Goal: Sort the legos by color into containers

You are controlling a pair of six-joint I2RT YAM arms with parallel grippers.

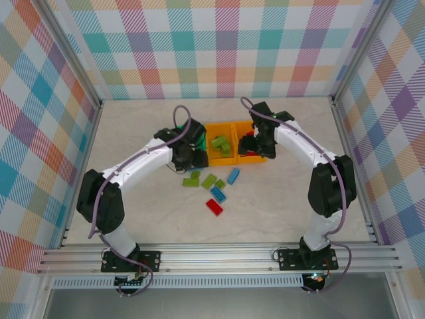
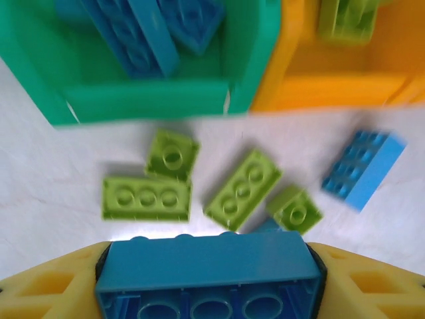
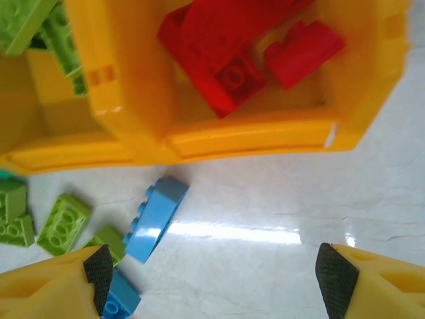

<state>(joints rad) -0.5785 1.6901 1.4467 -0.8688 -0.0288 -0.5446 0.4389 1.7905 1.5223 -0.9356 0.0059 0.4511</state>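
Note:
My left gripper moves outward over the green container outward of it next and releases the blue lego there, because blue legos already lie inside.
My left gripper [image 2: 209, 279] is shut on a blue lego [image 2: 209, 262], held just short of the green container [image 2: 146, 100], which holds several blue legos [image 2: 143, 33]. Loose lime legos [image 2: 146, 198] [image 2: 243, 189] and a blue one [image 2: 364, 168] lie on the table below. The middle orange container [image 1: 222, 159] holds lime legos [image 1: 221, 145]. My right gripper [image 3: 212, 279] is open with nothing between its fingers, hovering by the front of the right orange container [image 3: 252, 136], which holds red legos [image 3: 226, 60]. A blue lego [image 3: 156, 219] lies on its side nearby.
A red lego [image 1: 214, 207] and another blue lego [image 1: 218, 194] lie further toward the near edge. The left arm [image 1: 133, 166] and right arm [image 1: 319, 159] bend in from both sides. Aluminium rails [image 1: 219, 256] and checkered walls bound the table.

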